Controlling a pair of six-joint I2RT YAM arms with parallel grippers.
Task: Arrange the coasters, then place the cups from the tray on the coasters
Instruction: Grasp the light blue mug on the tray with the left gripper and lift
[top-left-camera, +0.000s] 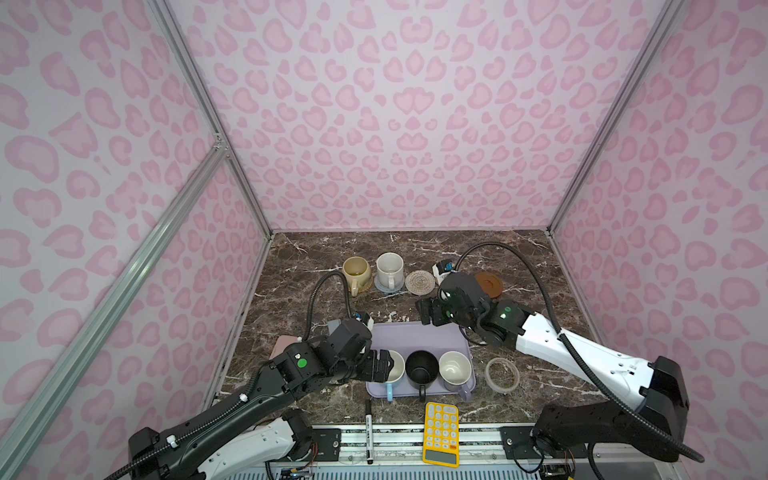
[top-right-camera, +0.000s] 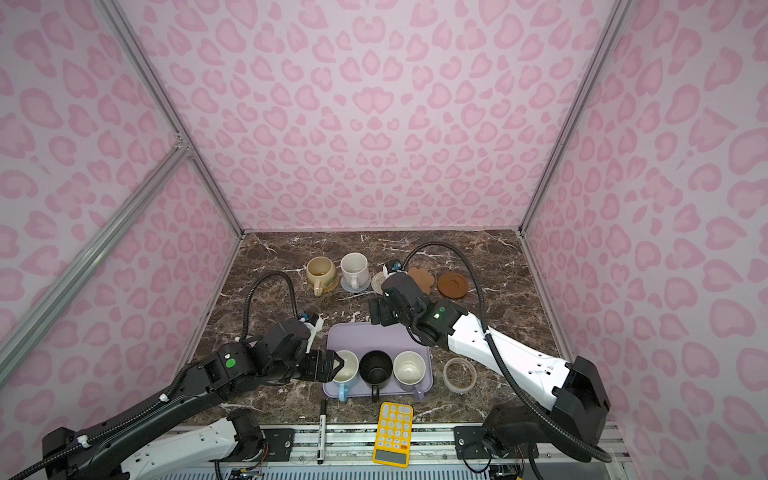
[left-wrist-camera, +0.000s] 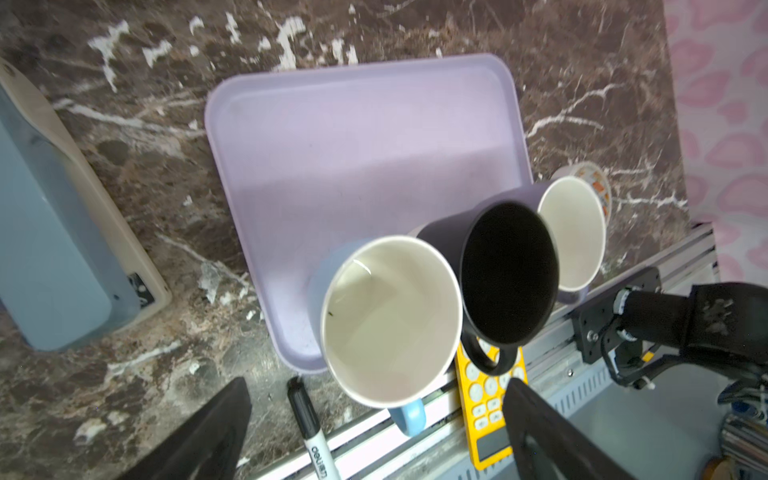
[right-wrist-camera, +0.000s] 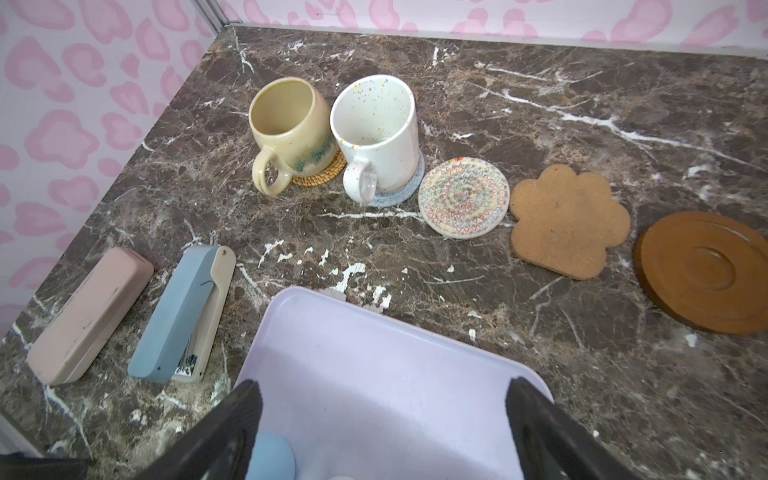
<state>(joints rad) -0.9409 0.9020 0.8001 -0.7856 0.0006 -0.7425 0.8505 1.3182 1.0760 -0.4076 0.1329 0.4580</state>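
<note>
I will move my left gripper back and down onto the light blue cup's handle (top-left-camera: 389, 392) (left-wrist-camera: 409, 417) to close there, because the handle sticks out over the near edge of the tray.
The lavender tray (top-left-camera: 415, 336) (right-wrist-camera: 374, 374) holds a light blue cup (top-left-camera: 395, 368) (left-wrist-camera: 390, 320), a black cup (top-left-camera: 422, 368) (left-wrist-camera: 509, 272) and a lavender cup (top-left-camera: 455, 368) in a row along its near edge. My left gripper (top-left-camera: 388, 365) (left-wrist-camera: 378, 384) is open at the light blue cup's left rim, gripping nothing. At the back, a beige-yellow cup (right-wrist-camera: 286, 124) stands on an orange-tan coaster (right-wrist-camera: 322, 174) and a white speckled cup (right-wrist-camera: 376, 133) on a grey-blue coaster (right-wrist-camera: 401, 195). A cream coaster (right-wrist-camera: 463, 197), a flower-shaped coaster (right-wrist-camera: 569, 218) and an amber disc coaster (right-wrist-camera: 706, 270) lie bare. My right gripper (top-left-camera: 422, 311) (right-wrist-camera: 384, 384) hangs open and empty over the tray's far edge.
A translucent tape ring (top-left-camera: 502, 375) lies right of the tray. A yellow calculator (top-left-camera: 441, 434) and a marker (top-left-camera: 368, 432) sit at the front edge. A pink case (right-wrist-camera: 89, 316) and a blue-grey stapler (right-wrist-camera: 183, 311) lie left of the tray. Pink walls enclose three sides.
</note>
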